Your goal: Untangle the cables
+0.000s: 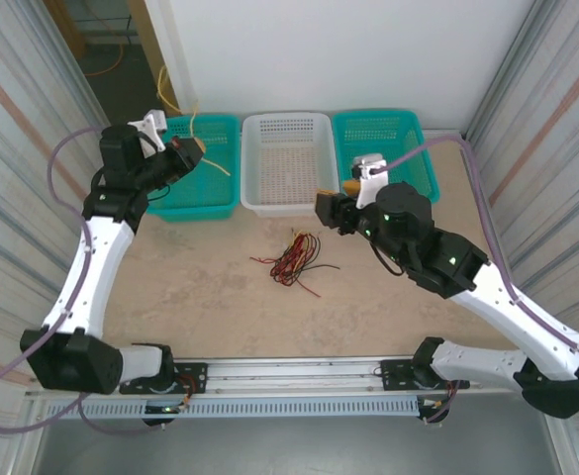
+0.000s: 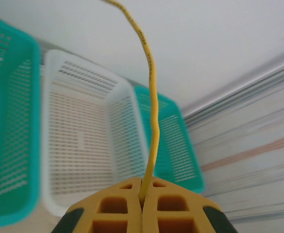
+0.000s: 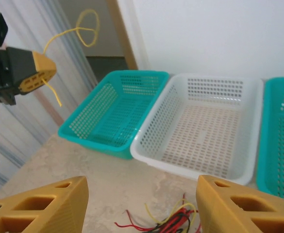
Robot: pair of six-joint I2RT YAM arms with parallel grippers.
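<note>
My left gripper is still high and short of the left teal basket's middle, so next it needs to tilt downward, reach outward, come down and release the yellow cable there.
A tangle of thin red, black and yellow cables (image 1: 291,259) lies on the table in front of the white basket. In the right wrist view the same cables (image 3: 176,223) lie low between my fingers. My left gripper (image 1: 196,148) hangs over the left teal basket, shut on a single yellow cable (image 2: 151,97) that rises from between its pads and curls overhead. From the right wrist camera that left gripper (image 3: 35,73) and its yellow cable (image 3: 78,30) appear at the upper left. My right gripper (image 1: 327,208) hovers just right of and above the tangle; its jaws (image 3: 142,206) stand open and hold nothing.
Three perforated baskets line the back of the table: teal on the left (image 1: 210,193), white in the middle (image 1: 289,203), teal on the right (image 1: 408,134). Corrugated metal walls close in both sides. The arm rail runs along the near edge.
</note>
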